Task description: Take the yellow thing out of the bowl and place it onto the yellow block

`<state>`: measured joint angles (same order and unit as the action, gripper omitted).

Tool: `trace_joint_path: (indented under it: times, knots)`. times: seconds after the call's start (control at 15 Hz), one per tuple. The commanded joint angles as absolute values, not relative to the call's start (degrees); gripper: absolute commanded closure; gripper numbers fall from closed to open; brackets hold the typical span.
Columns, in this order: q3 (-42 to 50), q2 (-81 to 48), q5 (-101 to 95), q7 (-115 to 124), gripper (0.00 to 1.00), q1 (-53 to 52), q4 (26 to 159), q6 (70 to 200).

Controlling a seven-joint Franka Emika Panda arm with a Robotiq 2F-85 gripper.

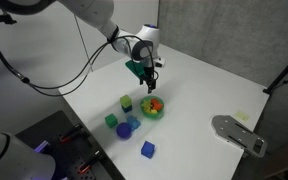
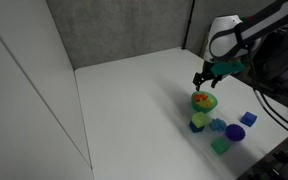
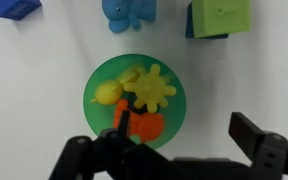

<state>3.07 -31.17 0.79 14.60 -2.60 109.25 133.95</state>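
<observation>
My gripper should next turn slightly and move over the yellow star-shaped piece. Then it should go down into the green bowl.
The green bowl (image 3: 96, 108) lies under my gripper in the wrist view and shows in both exterior views (image 1: 153, 108) (image 2: 203, 101). In it lie a small rounded yellow thing (image 3: 107, 93), a yellow star-shaped piece (image 3: 155, 88) and orange-red pieces (image 3: 144, 124). My gripper (image 3: 184, 128) is open and empty, hovering above the bowl (image 1: 147, 80) (image 2: 204, 80). One finger is over the orange-red pieces and the other is over bare table beside the bowl. The yellow block (image 1: 127, 102) (image 2: 198, 121) stands beside the bowl; a yellow-green cube (image 3: 220, 17) shows at the wrist view's top edge.
Blue cubes (image 1: 148, 149) (image 1: 128, 109) (image 3: 12, 8), a blue piece (image 3: 129, 12) and a green cube (image 1: 111, 120) stand near the bowl on the white table (image 1: 204, 90). A grey flat device (image 1: 239, 133) lies near the table's edge.
</observation>
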Motion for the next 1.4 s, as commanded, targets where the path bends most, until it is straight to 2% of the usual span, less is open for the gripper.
trace_joint_path:
  times: [0.0,0.4,1.27,1.33]
  knots:
    - [4.5,-38.3,2.0,19.5,0.00,-2.5,102.6,132.5]
    - [6.7,-45.2,2.5,27.8,0.00,-3.4,97.9,130.8]
    - [7.4,-50.4,4.6,36.1,0.00,-4.8,96.2,130.8]
    - [7.3,-50.6,4.5,36.4,0.08,-5.0,96.0,130.7]
